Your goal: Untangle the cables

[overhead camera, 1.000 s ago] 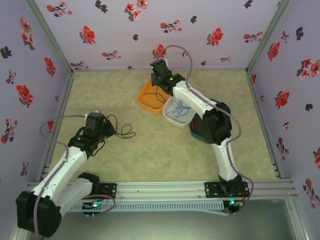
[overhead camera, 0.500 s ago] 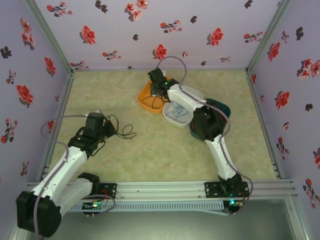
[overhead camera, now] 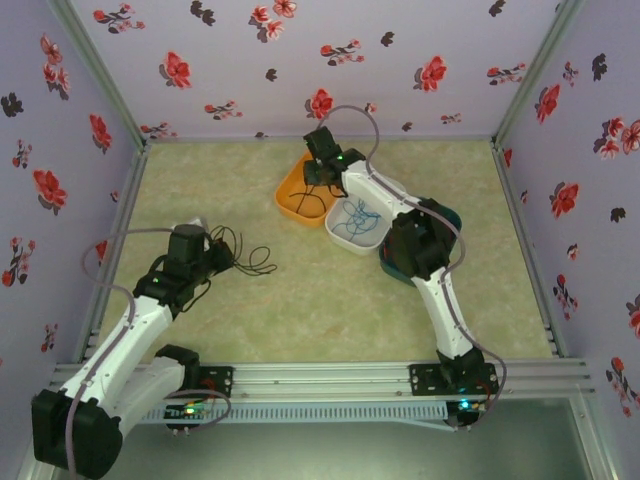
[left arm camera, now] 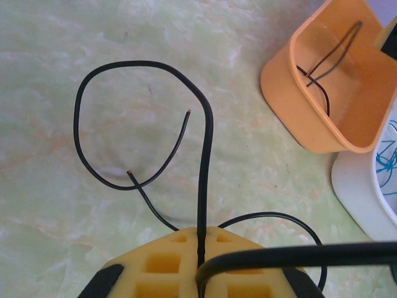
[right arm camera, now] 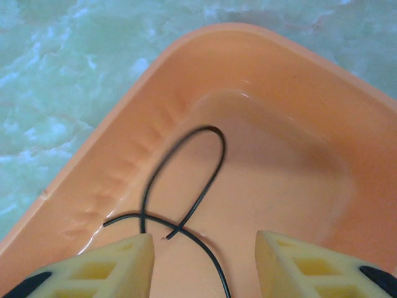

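Observation:
My left gripper moves down toward the bare table next and releases the black cable. That part of the table lies free between the black loops and the white bin [overhead camera: 340, 238].
Several black cables [overhead camera: 250, 262] lie looped on the table beside my left gripper [overhead camera: 214, 256]. In the left wrist view my left gripper [left arm camera: 203, 243] is shut on a black cable [left arm camera: 205, 155] that runs up from the pads into a wide loop; another black strand crosses just in front of the pads. My right gripper [overhead camera: 317, 176] hangs over the orange bin [overhead camera: 293, 203]. Its jaws stand open [right arm camera: 205, 249] above a black cable [right arm camera: 215, 166] that lies looped on the bin's floor, free of the fingers. A blue cable [overhead camera: 355, 215] sits in the white bin [overhead camera: 340, 238].
A dark green bin [overhead camera: 447, 214] stands to the right of the white one, partly under the right arm. Orange bin [left arm camera: 291, 93] and white bin [left arm camera: 360, 192] lie at the right of the left wrist view. Flowered walls close in the table on three sides.
My right gripper came down into the orange bin and opened, letting go of the black cable. The left arm has shifted slightly, still gripping its cable.

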Motion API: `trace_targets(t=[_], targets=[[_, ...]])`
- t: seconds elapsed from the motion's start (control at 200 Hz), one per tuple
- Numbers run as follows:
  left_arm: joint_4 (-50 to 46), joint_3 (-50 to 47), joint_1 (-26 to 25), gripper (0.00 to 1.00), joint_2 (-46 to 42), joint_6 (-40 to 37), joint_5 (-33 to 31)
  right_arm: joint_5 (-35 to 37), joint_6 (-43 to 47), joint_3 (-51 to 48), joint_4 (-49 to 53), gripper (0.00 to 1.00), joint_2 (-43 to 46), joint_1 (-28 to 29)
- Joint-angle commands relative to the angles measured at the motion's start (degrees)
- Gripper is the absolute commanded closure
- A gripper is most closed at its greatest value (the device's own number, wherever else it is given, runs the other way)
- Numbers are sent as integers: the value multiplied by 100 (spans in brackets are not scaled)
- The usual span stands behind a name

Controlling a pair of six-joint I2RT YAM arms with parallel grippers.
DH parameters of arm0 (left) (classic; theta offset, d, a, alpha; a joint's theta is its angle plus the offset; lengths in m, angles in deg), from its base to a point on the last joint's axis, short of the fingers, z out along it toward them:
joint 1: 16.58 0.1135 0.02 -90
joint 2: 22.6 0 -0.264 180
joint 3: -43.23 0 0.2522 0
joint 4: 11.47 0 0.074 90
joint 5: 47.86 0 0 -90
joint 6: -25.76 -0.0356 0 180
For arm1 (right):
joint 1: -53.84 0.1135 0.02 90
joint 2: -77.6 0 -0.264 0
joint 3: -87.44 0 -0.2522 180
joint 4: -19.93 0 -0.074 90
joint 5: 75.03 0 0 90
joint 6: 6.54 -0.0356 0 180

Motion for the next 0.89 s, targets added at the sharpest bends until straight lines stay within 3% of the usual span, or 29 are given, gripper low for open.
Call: trace_targets(t=[0.0,0.39,0.555,0.735,0.89], targets=[[59,196,44,100,-17,-225,265,-97,177,-214,133,51,677,6],[-257,663,-160,100,1099,-553,1633,-995,169,-3315,-958,46,3137,162],[21,778,-526,100,1559,-569,2236,-694,159,-4287,-832,46,3942,505],[-54,999,-769,89,2210,-618,2246,-207,2,-4906,-500,46,4411,905],[86,1114,-849,71,2352,-599,2248,-209,-221,-5307,-443,46,4635,1024]])
